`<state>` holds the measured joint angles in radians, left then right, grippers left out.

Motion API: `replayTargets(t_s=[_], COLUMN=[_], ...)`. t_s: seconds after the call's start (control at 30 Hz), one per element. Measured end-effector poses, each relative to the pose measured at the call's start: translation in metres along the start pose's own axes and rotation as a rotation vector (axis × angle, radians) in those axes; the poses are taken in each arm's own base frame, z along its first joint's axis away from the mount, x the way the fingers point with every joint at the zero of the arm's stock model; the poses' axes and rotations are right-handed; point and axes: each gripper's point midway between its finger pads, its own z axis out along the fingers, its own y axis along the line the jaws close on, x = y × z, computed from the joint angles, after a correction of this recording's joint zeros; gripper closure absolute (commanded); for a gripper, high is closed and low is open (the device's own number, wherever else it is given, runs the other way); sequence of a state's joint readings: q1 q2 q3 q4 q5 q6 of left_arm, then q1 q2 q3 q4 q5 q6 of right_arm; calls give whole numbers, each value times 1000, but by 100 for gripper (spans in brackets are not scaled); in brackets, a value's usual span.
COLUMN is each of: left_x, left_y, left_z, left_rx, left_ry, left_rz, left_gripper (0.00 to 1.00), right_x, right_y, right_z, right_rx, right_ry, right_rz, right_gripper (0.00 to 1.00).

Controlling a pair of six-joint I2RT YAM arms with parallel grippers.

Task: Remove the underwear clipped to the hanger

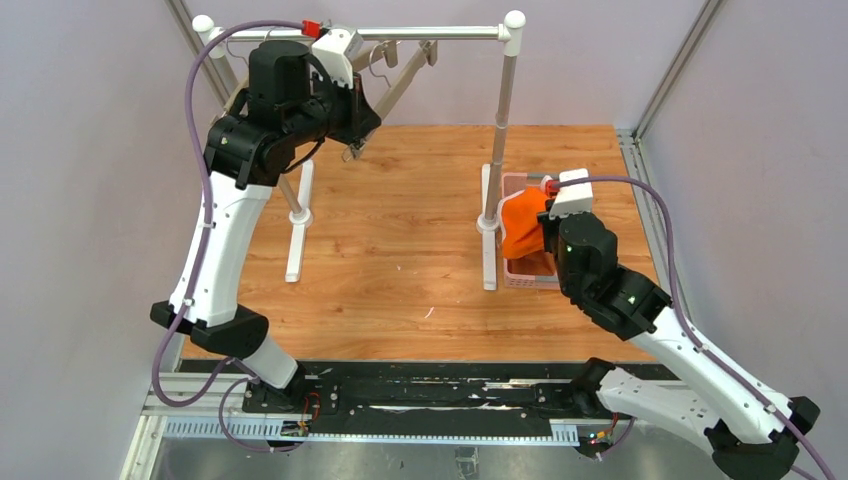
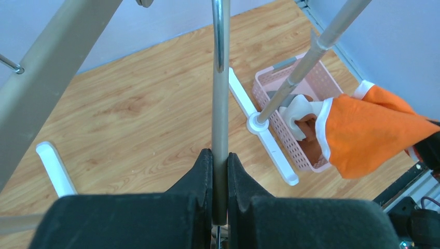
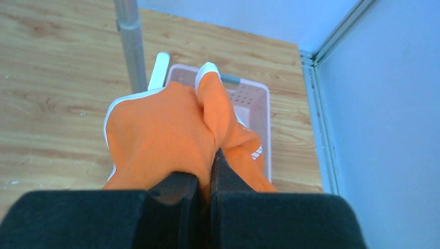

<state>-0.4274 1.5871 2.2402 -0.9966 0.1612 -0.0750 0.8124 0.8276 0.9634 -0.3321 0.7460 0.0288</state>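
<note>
Next, my right gripper moves down toward the pink basket [image 1: 530, 278] [image 3: 251, 106] below it and releases the bright orange underwear there, since that basket already holds other clothes.
The bright orange garment [image 1: 522, 225] with white trim hangs bunched over the pink basket [image 1: 530, 278]. My right gripper [image 1: 546, 238] is shut on it, and in the right wrist view the cloth [image 3: 166, 135] is pinched between the jaws of the right gripper [image 3: 206, 171]. The basket [image 2: 290, 132] holds a rust-brown piece [image 2: 311, 148] and a cream-banded one [image 2: 300, 110]. High at the back left, my left gripper [image 1: 353, 143] is shut on a beige bar of the hanger [image 2: 220, 114]. No cloth shows on that bar.
A white clothes rack stands on the wooden table, with its top rail [image 1: 430, 33] at the back. Its right pole [image 1: 503, 120] rises just left of the basket. White feet [image 1: 298, 225] lie on the wood. Grey walls close in on both sides.
</note>
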Motion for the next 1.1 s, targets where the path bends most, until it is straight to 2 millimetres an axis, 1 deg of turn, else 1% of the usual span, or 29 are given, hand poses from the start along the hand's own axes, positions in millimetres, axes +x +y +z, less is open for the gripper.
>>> replayTargets(t_s=[0.17,0.27,0.33,0.4,0.5,0.57,0.63,0.73,0.87,0.9,0.93,0.97,1.0,1.1], left_x=[2,5,6,6,3,2,0,-6,-15,-18,-21,-24,-27,-34], left_y=[-2,-3,-4,-5,-4,-3,-1,1,5,6,7,9,9,11], left_z=[-9,-17,-23,-29,-37,-40,-41,-42,-33,-32,-29,-27,-25,-18], left_rx=[6,6,7,7,-2,-11,-19,-32,-51,-56,-63,-69,-71,-76], left_ry=[-2,-2,-6,-13,-30,-36,-42,-55,-67,-71,-77,-82,-87,-101], left_rz=[4,8,13,19,32,37,44,52,59,61,62,62,63,64], left_gripper=[100,100,100,100,100,100,100,100,100,100,100,100,100,100], right_x=[-17,-18,-15,-7,4,11,24,49,100,113,127,136,145,160], right_y=[-20,-33,-42,-50,-60,-64,-65,-56,-35,-30,-25,-22,-18,-6], right_z=[8,20,30,41,55,61,68,80,95,97,98,99,100,101], right_rx=[77,141,183,222,248,256,257,229,166,152,138,126,115,64], right_ry=[-55,-52,-36,-5,30,45,68,122,230,257,287,307,328,363], right_rz=[4,-1,-2,-7,9,22,36,40,27,23,15,11,13,15], right_gripper=[99,99,99,99,99,100,99,100,99,87,57,39,30,28])
